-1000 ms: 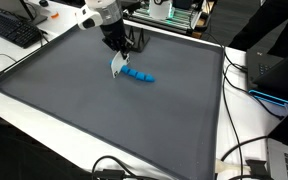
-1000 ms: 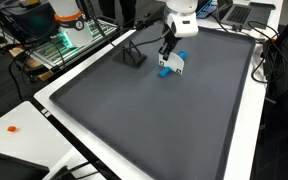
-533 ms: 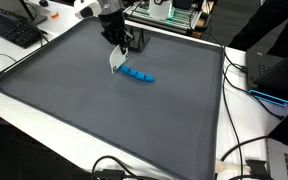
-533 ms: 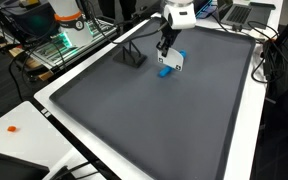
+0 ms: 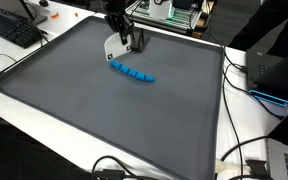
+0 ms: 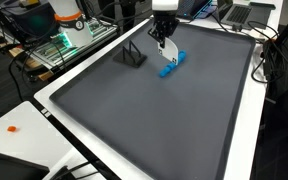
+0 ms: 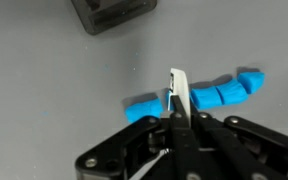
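Note:
I will turn my gripper, carry the white piece (image 5: 111, 47) down onto the black stand and let go of it, because the stand is below, to the left in the wrist view.
A blue segmented strip lies on the dark grey mat (image 5: 104, 120) in both exterior views (image 5: 132, 72) (image 6: 170, 66) and across the wrist view (image 7: 209, 96). My gripper (image 5: 115, 40) (image 6: 163, 42) hangs above the strip's one end, lifted off the mat. It is shut on a thin white flat piece (image 5: 111, 47) (image 7: 177, 92), which shows edge-on between the fingers (image 7: 176, 115). A small black stand (image 5: 137, 40) (image 6: 132, 55) (image 7: 114, 12) sits just beyond the strip.
The mat has a raised border (image 6: 64, 110). A keyboard (image 5: 14, 30) lies off the mat. Cables (image 5: 239, 150) and a laptop (image 5: 284, 160) lie along one side. A rack with green lights (image 6: 69, 35) stands near another edge.
My gripper has risen and drawn back toward the black stand with the white piece in it. The blue strip now lies fully uncovered and still on the mat.

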### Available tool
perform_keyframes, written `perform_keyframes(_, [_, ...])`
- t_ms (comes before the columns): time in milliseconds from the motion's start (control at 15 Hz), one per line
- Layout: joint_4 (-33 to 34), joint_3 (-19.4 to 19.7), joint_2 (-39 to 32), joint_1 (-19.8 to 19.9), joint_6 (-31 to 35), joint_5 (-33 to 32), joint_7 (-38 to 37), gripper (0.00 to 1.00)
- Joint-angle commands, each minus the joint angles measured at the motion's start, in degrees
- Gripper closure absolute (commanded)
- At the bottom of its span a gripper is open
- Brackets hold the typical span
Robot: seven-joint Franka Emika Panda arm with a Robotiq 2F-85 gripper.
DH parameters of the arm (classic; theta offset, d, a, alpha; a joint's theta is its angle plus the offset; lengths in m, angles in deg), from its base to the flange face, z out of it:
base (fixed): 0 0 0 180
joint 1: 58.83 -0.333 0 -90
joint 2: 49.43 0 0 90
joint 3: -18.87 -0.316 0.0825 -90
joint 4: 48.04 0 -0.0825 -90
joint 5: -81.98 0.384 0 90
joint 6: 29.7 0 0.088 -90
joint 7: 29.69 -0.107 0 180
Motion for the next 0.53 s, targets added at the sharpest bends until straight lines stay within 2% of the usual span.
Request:
perform_keyframes(0, [-6.8,0.6,5.4,-0.6,1.8,2.0,-10.0,0.99])
perform_keyframes(467, [-12.8,0.2,9.1,-0.6,4.1,5.9,-27.6,0.99])
